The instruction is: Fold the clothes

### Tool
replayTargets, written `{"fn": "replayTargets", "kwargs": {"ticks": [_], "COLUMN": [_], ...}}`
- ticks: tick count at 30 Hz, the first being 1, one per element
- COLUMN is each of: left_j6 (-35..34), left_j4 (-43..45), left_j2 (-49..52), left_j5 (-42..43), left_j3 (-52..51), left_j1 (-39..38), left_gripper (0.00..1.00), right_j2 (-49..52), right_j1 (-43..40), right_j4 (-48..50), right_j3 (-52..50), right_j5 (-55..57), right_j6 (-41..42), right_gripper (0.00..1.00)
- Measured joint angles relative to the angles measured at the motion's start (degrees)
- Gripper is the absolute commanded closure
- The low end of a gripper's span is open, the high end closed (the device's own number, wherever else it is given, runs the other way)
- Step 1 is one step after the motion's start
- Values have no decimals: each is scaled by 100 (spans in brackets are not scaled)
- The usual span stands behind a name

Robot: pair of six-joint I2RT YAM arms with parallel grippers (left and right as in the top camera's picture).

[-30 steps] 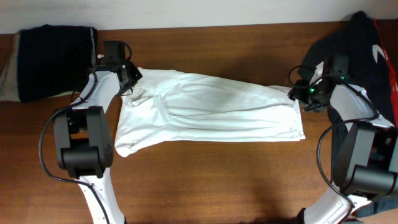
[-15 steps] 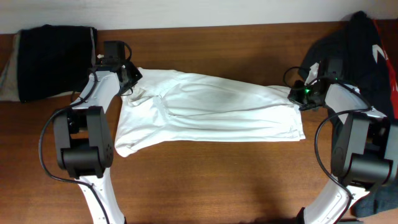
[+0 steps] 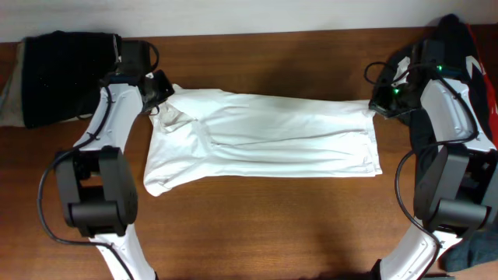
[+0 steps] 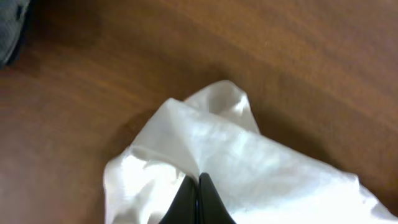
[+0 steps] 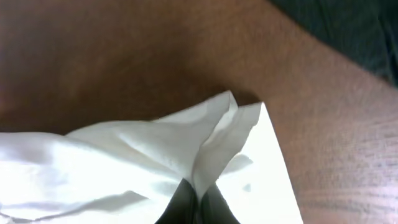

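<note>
The robot's left gripper next needs to pull the pinched corner back over the shirt's near flap [image 3: 166,165] and then let go of it.
The clothes, a white T-shirt [image 3: 264,140], lie stretched left to right across the brown table [image 3: 257,225]. My left gripper [image 3: 161,97] is shut on the shirt's upper left corner; in the left wrist view its black fingertips [image 4: 199,186] pinch a raised fold of white cloth [image 4: 211,137]. My right gripper [image 3: 379,107] is shut on the upper right corner. In the right wrist view the cloth [image 5: 211,143] rises in a peak from between the closed fingertips [image 5: 198,194]. Both corners are lifted slightly off the table.
A folded black and beige bundle [image 3: 62,74] lies at the back left, close to the left arm. A black garment with red and white marks [image 3: 467,70] is heaped at the right edge, behind the right arm.
The right gripper closed on the shirt's upper right corner and pulled it up and back. The left gripper lifted its corner too, and the shirt's top edge is straighter.
</note>
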Motion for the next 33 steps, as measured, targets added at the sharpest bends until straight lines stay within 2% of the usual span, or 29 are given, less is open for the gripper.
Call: {"fn": "replayTargets", "kwargs": {"ticks": [9, 14, 23, 25, 26, 27, 28, 29, 30, 33], "left_j6": [590, 721, 861, 892, 892, 894, 894, 920, 946, 951], "left_j4": [-1408, -2339, -3866, -3869, -3803, -3713, -3620, -3477, -3379, -3145], "left_j2": [-981, -1016, -1016, -1016, -1016, -1016, -1016, -1016, -1016, -1016], "left_j5": [0, 61, 15, -79, -105, -133, -155, -175, -181, -210], "left_j3": [46, 63, 59, -33, -120, -297, -531, -745, -907, -1178], "left_j1": [76, 70, 70, 70, 70, 70, 70, 72, 72, 72], "left_gripper": [100, 100, 100, 100, 100, 92, 50, 35, 28, 29], "right_j2": [0, 0, 0, 0, 0, 0, 0, 0, 0, 0], "right_j1": [-337, -581, -529, -507, -498, -483, -472, -463, -450, -356], "right_j4": [-1228, -1478, -2015, -2059, -2068, -2083, -2079, -2076, -2074, -2070], "right_j3": [295, 315, 315, 315, 315, 315, 315, 315, 317, 317], "right_j5": [-48, -61, 140, 221, 247, 275, 313, 334, 356, 396], "right_j6": [-2, -28, -92, -87, -90, -85, -94, -87, -87, -118], "right_gripper": [96, 96, 92, 91, 88, 57, 27, 13, 4, 3]}}
